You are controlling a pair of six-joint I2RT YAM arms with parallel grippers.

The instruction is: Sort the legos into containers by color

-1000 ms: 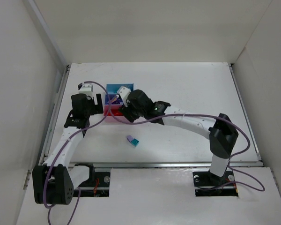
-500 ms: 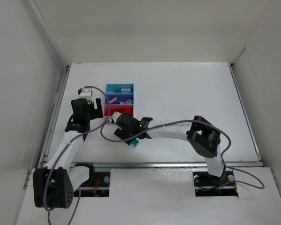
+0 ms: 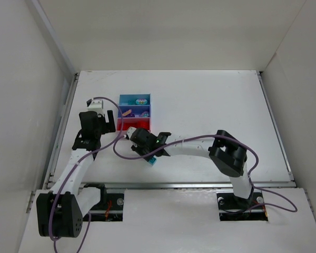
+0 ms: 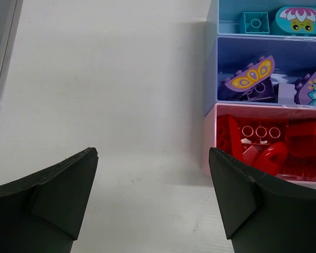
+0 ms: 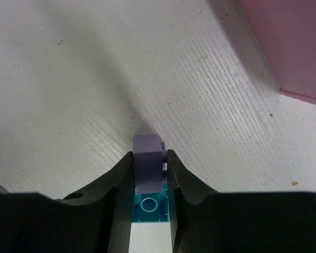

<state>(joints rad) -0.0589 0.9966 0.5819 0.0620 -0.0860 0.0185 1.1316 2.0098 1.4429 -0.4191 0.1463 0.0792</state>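
Note:
The robot's right gripper needs to go up, carry the lilac brick outward past the pink tray over the purple-blue tray (image 3: 136,112) and let it go, since the purple-blue tray holds lilac pieces.
The three joined trays stand at the table's left middle: light blue (image 3: 135,98), purple-blue (image 3: 135,111), pink (image 3: 142,124). In the left wrist view the pink tray (image 4: 209,138) holds several red bricks (image 4: 260,145), the purple-blue tray (image 4: 210,74) holds lilac pieces (image 4: 250,79), and the light blue tray (image 4: 213,16) holds teal pieces (image 4: 254,21). My right gripper (image 5: 149,158) is shut on a lilac brick (image 5: 147,161) lying against a separate teal brick (image 5: 150,208); the pair is low at the table in front of the trays (image 3: 153,160). My left gripper (image 4: 152,153) is open and empty left of the pink tray.
The pink tray's near corner (image 5: 289,47) lies just beyond the right gripper. A metal rail (image 4: 0,63) runs along the table's left edge close to the left gripper. White walls enclose the table on three sides.
My right arm has swung from over the trays down to the lilac and teal brick pair on the table, and its fingers now clamp the lilac brick. The left gripper has drifted slightly left.

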